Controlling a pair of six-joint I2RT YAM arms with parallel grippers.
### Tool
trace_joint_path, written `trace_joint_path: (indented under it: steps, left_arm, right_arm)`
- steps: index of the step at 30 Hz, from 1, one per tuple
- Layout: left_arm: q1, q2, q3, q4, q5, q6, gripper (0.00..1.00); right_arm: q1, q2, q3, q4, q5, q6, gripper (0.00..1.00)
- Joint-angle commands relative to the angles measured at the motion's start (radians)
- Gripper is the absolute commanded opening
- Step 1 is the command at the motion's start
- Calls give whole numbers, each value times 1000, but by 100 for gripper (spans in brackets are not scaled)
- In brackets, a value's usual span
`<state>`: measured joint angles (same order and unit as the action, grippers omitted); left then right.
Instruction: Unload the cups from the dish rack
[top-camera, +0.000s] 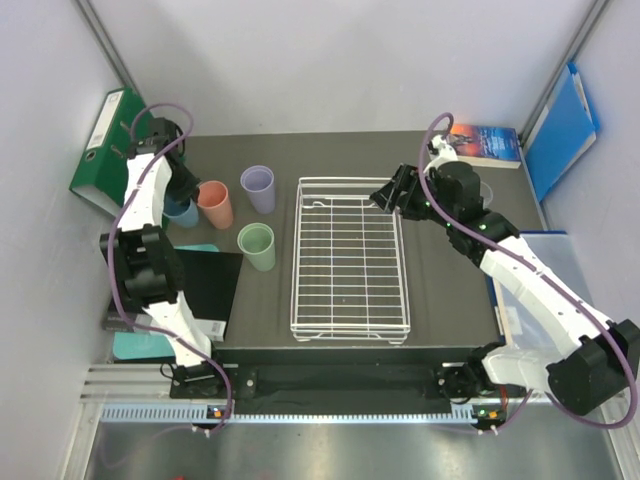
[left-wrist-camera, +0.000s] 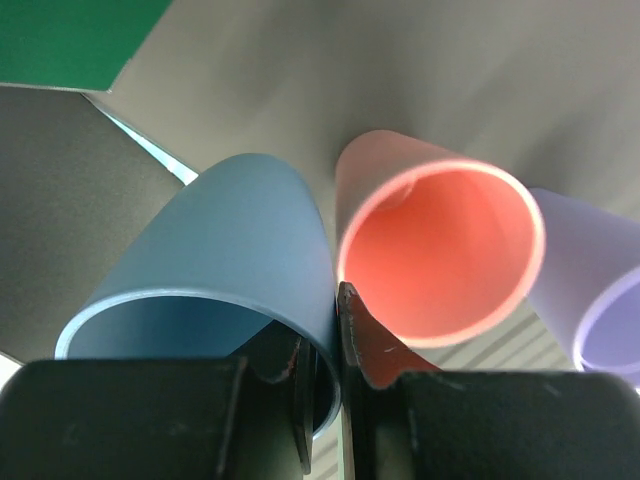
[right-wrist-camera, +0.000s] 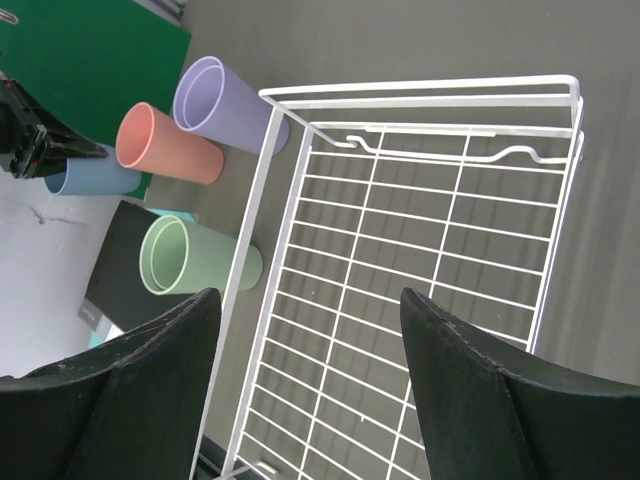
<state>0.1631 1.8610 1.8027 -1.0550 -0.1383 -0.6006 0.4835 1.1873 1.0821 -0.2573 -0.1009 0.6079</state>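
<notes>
I will lower the light blue cup with my left gripper onto the bare tabletop beside the salmon cup (top-camera: 188, 231) and let go of the light blue cup's rim, because that tabletop is below my left gripper.
The white wire dish rack (top-camera: 296, 260) lies in the middle of the table with no cups in it. Left of it stand a lilac cup (top-camera: 258, 188), a salmon cup (top-camera: 215, 204) and a mint cup (top-camera: 257, 246). My left gripper (left-wrist-camera: 325, 350) is shut on the rim wall of the light blue cup (left-wrist-camera: 220, 270), one finger inside and one outside, beside the salmon cup (left-wrist-camera: 440, 250). My right gripper (right-wrist-camera: 310, 330) is open and empty above the rack (right-wrist-camera: 420, 85). I see no clear glasses plainly.
A green binder (top-camera: 110, 150) stands at the far left behind the cups. A black notebook (top-camera: 205, 290) lies at the near left. A book (top-camera: 485, 143) and a blue folder (top-camera: 562, 130) are at the far right. A pale box (top-camera: 545, 250) sits under the right arm.
</notes>
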Motion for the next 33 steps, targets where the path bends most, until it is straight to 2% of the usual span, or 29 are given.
trace_joint_path:
  steps: [1, 17, 21, 29, 33]
  left_arm:
    - [41, 44, 35, 10, 46, -16, 0]
    - [104, 170, 24, 27, 89, -45, 0]
    - [113, 171, 29, 29, 98, -45, 10]
    - [124, 158, 95, 6, 109, -47, 21]
    - [127, 152, 107, 1, 114, -50, 23]
  right_arm:
    - [9, 9, 64, 7, 0, -25, 72]
    - [9, 72, 102, -13, 10, -36, 72]
    - [9, 87, 108, -10, 7, -36, 72]
    - [9, 110, 110, 9, -17, -28, 72]
    - [9, 117, 104, 13, -22, -23, 72]
